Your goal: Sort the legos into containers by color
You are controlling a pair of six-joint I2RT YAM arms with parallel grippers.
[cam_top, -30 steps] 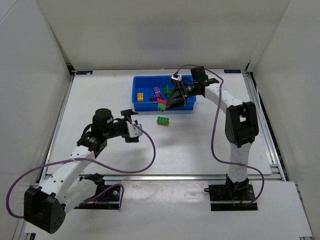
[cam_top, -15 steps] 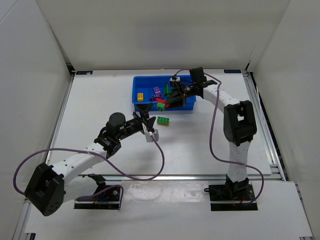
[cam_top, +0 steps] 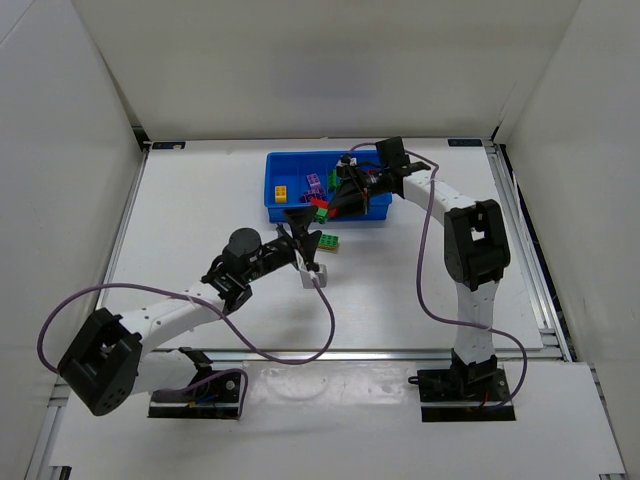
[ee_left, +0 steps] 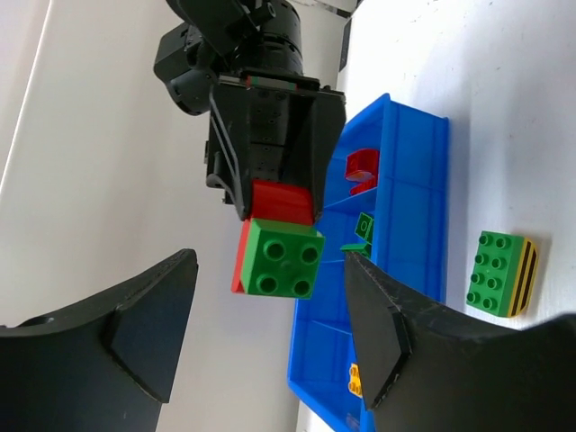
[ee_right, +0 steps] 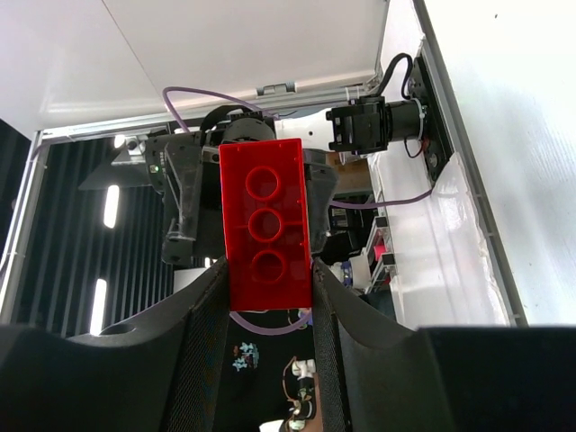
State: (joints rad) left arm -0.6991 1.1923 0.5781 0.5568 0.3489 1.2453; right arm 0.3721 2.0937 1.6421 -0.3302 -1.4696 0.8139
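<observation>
The right gripper swings over next, tipped down, to release its red brick, since the red bricks' section lies below it, to its right in the top view.
My right gripper is shut on a red brick that has a green brick stuck to it. It holds them above the front edge of the blue tray. My left gripper is open and empty, just in front of the tray and pointing at the held bricks. A green brick with a yellow one attached lies on the table beside the left fingers; it also shows in the left wrist view. The tray holds a yellow brick, purple bricks and green bricks.
White walls close in the table on three sides. A purple cable from the left arm loops over the table in front of the tray. The right arm reaches in from the right over the tray's right end.
My left arm has stretched forward and right, from mid-table up to the tray's front edge beside the green-yellow brick. My right gripper has shifted slightly left with its bricks.
</observation>
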